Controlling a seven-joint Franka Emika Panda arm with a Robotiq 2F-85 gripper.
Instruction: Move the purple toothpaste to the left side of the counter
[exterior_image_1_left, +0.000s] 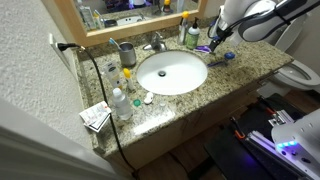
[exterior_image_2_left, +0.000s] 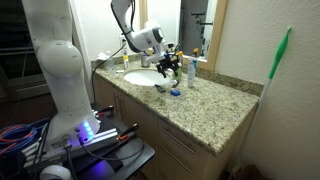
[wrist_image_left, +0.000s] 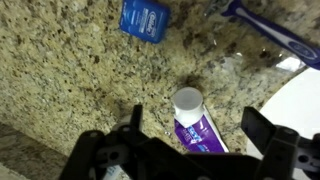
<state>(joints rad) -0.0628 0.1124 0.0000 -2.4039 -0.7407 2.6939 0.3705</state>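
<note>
My gripper lowers onto the purple body beside the white cap (wrist_image_left: 199, 133) next and closes there, since its open fingers already straddle the tube from above.
The purple toothpaste (wrist_image_left: 203, 135), a small violet tube with a white cap, lies flat on the speckled granite counter (wrist_image_left: 70, 70) beside the white sink basin (wrist_image_left: 300, 95). My gripper (wrist_image_left: 196, 122) is open, just above the tube, with one finger on each side and neither touching it. In an exterior view the gripper (exterior_image_1_left: 216, 42) hangs over the counter's far end past the sink (exterior_image_1_left: 172, 72), with the purple tube (exterior_image_1_left: 204, 48) under it. In an exterior view the gripper (exterior_image_2_left: 168, 63) is low over the counter (exterior_image_2_left: 205, 105).
A small blue floss box (wrist_image_left: 143, 20) and a blue toothbrush (wrist_image_left: 268, 30) lie near the tube. A green-and-white bottle (exterior_image_1_left: 192, 35) and the chrome faucet (exterior_image_1_left: 155, 44) stand by the mirror. Several bottles (exterior_image_1_left: 120, 100) and a box (exterior_image_1_left: 95, 117) crowd the other end.
</note>
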